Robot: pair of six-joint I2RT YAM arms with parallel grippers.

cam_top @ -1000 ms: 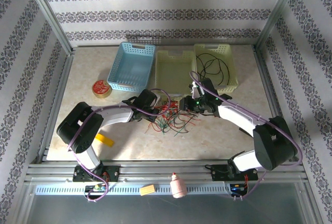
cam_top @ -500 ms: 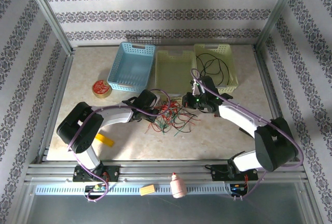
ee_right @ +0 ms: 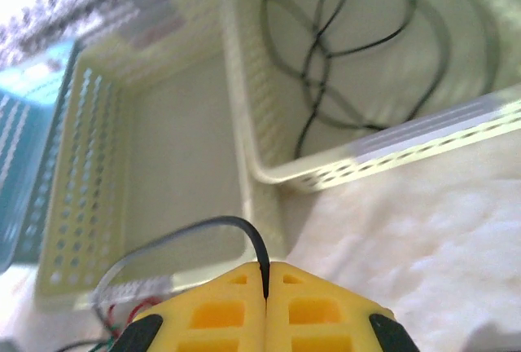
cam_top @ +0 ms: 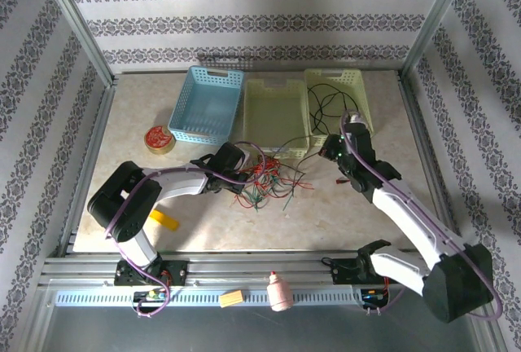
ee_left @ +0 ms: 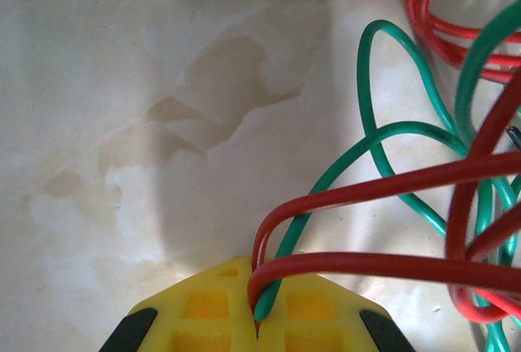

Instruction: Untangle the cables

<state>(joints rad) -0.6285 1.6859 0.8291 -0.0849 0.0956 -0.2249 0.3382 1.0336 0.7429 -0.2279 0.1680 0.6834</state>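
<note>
The yellow basket holding coiled black cable (cam_top: 336, 101) (ee_right: 366, 50) already has the thin black cable's kind in it, so my right gripper will next move outward over it and let go of the cable.
A tangle of thin red and green cables (cam_top: 264, 179) lies mid-table. My left gripper (cam_top: 247, 174) sits at the tangle's left edge, shut on a red cable (ee_left: 358, 264) and a green cable (ee_left: 326, 182) that run out to the right. My right gripper (cam_top: 329, 153) is raised to the right of the tangle, near the yellow baskets, shut on a thin black cable (ee_right: 195, 234) that arcs left back toward the pile. More black cable (cam_top: 335, 103) lies coiled in the right yellow basket (cam_top: 361, 128).
An empty pale yellow basket (cam_top: 277, 107) stands in the middle at the back, and a blue basket (cam_top: 205, 104) to its left. A red tape roll (cam_top: 157, 138) and a yellow block (cam_top: 165, 220) lie at the left.
My right gripper has pulled away to the right from the tangle, drawing a black cable out with it. The left gripper has stayed at the tangle's left edge.
</note>
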